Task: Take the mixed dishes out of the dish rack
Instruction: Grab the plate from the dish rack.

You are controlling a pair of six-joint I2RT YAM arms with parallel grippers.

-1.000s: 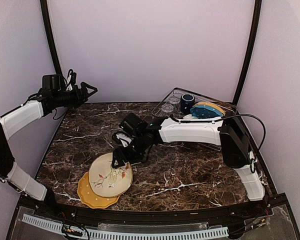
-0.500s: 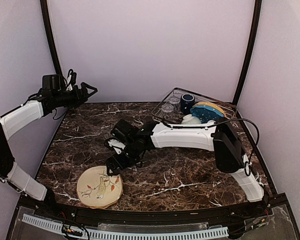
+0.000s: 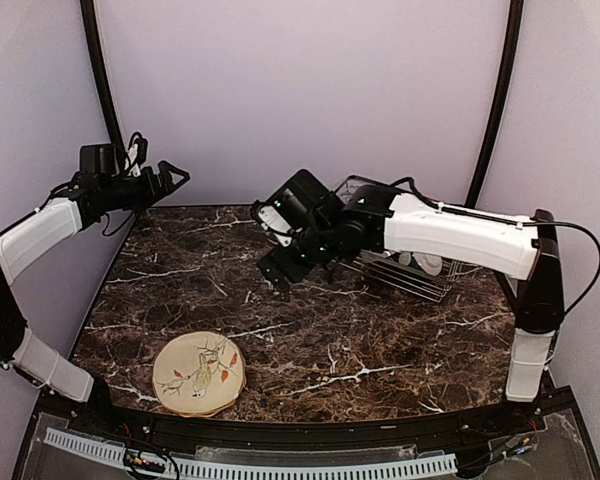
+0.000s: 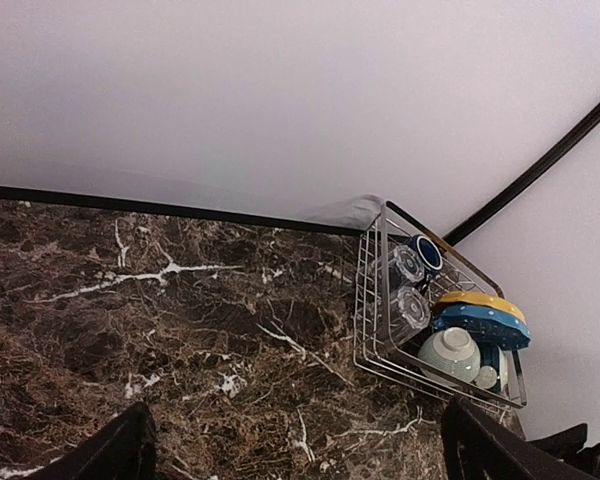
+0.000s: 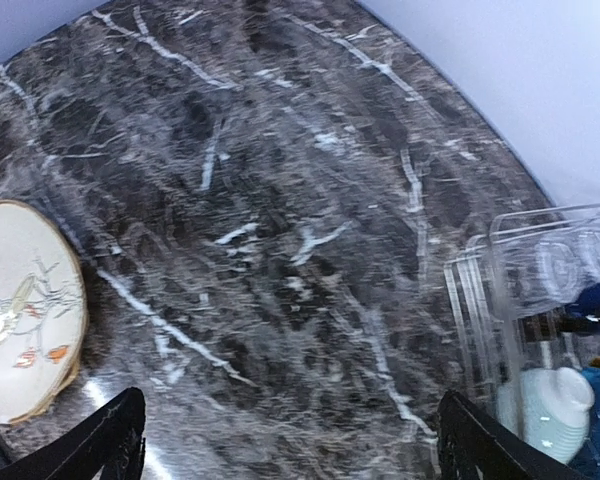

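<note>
My right gripper swings to the right in the top view next, onto the mustard plate's rim, which lies that way, uncovered beside the blue plate.
The dish rack (image 4: pixel 372 330) stands at the table's back right. It holds two clear tumblers (image 4: pixel 408 266), a navy mug (image 4: pixel 427 252), a mustard plate (image 4: pixel 480 298) over a blue plate (image 4: pixel 482 326), and a white bowl (image 4: pixel 450 352). In the top view my right arm hides most of the rack (image 3: pixel 412 277). The cream painted plate (image 3: pixel 199 373) lies flat at the front left, on another plate whose rim barely shows. My right gripper (image 3: pixel 277 277) hangs open and empty above the table's middle, left of the rack. My left gripper (image 3: pixel 176 175) is open and empty, high at the back left.
The right wrist view shows the cream plate (image 5: pixel 20 310) at its left edge and the rack (image 5: pixel 490 310) with a white bowl (image 5: pixel 555 400) at its right. Dark posts (image 3: pixel 492 110) and purple walls close the back. The table's front edge runs just below the plate.
My right gripper let go of the cream plate, which now lies flat at the front left. The arm rose and swung back right toward the rack. The left arm barely moved.
</note>
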